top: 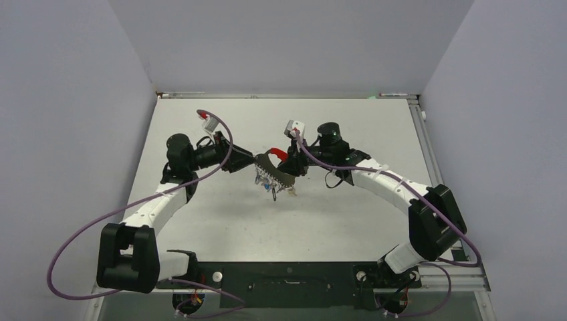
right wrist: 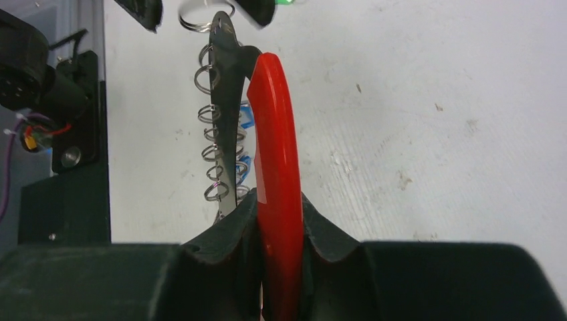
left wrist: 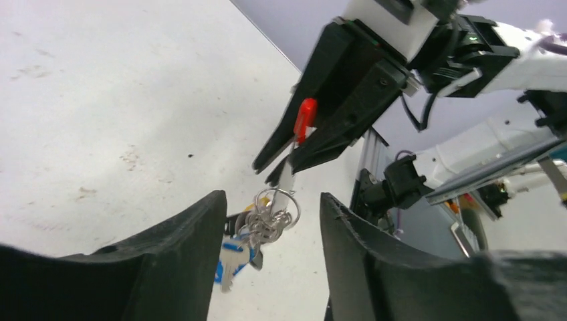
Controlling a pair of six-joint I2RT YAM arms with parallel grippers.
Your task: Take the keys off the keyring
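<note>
I will lower the keyring (top: pixel 269 165) with my right gripper and release its red arc on the open, bare tabletop below the gripper.
The keyring (top: pixel 269 165), a grey crescent with a red arc, hangs in the air between both grippers. My right gripper (top: pixel 295 164) is shut on its red arc (right wrist: pixel 274 134); the grey crescent (right wrist: pixel 224 100) carries several small split rings. The keys (top: pixel 271 186) dangle below it, above the table. In the left wrist view the bunch of keys (left wrist: pixel 257 231), with a blue-tagged one lowest, hangs between the spread fingers of my left gripper (left wrist: pixel 273 200), which is open at the crescent's free end (left wrist: pixel 286 177) and touches nothing. The left fingertips (right wrist: pixel 142 10) show at the top of the right wrist view.
The white table (top: pixel 348 214) has grey walls on three sides and a metal rail (top: pixel 428 144) along its right edge. Purple cables (top: pixel 73 247) loop off both arms. The arm bases and a black frame (top: pixel 287 281) sit at the near edge.
</note>
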